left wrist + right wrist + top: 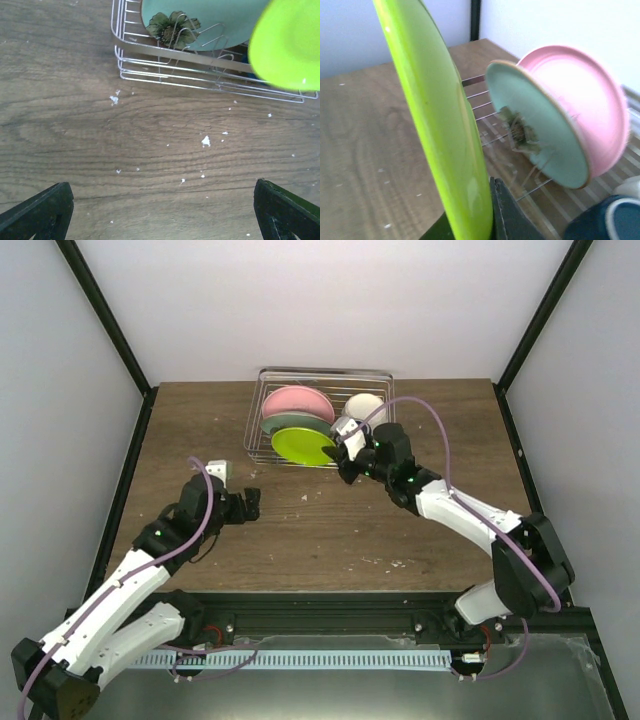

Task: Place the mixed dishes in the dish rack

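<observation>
The yellow-lime plate goes down, away from my base, into the rack (pixel 262 412) next. My right gripper tilts it more upright in front of the mint-green plate.
The silver wire dish rack (pixel 262 412) stands at the table's back middle. In it the pink plate (pixel 297 401) and the mint-green flower plate (pixel 293 423) stand on edge, with the white scalloped bowl (pixel 364 406) to their right. My right gripper (pixel 342 461) is shut on the yellow-lime plate (pixel 303 446) and holds it on edge at the rack's front. In the right wrist view the yellow-lime plate (pixel 440 120) fills the front, with the mint-green plate (pixel 540 135), the pink plate (pixel 580 105) and the dark blue mug (pixel 605 222) behind. My left gripper (pixel 251 504) is open and empty over the table.
White crumbs (pixel 206 141) lie on the wooden table (pixel 300 540) in front of the rack (pixel 165 67). Black frame posts (pixel 100 310) stand at the back corners. The right arm (pixel 460 515) reaches across from the right.
</observation>
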`<state>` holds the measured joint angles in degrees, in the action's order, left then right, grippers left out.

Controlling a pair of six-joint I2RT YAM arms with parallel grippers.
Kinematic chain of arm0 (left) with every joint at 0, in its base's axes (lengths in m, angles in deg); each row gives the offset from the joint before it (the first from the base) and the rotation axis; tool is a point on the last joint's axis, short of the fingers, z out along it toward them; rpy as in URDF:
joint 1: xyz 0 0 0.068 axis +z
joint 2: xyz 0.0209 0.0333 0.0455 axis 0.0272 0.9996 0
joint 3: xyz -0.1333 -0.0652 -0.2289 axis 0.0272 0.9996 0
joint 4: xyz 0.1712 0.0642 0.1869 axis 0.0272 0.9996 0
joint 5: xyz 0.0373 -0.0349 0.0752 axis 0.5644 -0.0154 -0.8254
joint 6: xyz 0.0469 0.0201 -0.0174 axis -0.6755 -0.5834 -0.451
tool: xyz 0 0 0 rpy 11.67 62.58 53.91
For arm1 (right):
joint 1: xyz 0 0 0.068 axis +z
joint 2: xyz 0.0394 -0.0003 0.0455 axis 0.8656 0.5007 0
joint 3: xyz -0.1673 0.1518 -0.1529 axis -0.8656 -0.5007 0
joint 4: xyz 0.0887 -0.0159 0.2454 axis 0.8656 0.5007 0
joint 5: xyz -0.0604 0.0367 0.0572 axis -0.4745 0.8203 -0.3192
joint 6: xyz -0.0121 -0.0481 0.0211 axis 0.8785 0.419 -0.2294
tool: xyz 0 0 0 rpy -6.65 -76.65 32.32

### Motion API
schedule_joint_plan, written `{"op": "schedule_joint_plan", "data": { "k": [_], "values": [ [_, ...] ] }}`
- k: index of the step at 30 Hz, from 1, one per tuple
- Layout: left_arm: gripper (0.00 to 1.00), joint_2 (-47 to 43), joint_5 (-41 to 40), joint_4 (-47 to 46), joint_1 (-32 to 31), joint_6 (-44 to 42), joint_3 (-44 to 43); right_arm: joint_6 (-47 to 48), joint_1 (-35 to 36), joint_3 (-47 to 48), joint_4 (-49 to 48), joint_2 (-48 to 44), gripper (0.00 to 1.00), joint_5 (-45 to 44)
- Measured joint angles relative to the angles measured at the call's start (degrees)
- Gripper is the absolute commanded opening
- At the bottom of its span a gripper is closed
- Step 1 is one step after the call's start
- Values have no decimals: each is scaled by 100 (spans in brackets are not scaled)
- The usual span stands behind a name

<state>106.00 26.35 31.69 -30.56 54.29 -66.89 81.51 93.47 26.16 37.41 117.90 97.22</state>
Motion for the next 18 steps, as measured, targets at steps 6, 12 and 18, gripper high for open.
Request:
{"op": "schedule_joint_plan", "data": {
  "k": [6,12,18],
  "values": [
    [100,9,-114,170,0,-2,0,750,0,-315,-1499,286,1,-658],
    [100,9,-111,173,33,-4,0,1513,2,-866,-2900,776,1,-723],
    [100,11,-72,160,48,-4,0,2068,4,-887,-3823,1279,1,-739]
  ]
}}
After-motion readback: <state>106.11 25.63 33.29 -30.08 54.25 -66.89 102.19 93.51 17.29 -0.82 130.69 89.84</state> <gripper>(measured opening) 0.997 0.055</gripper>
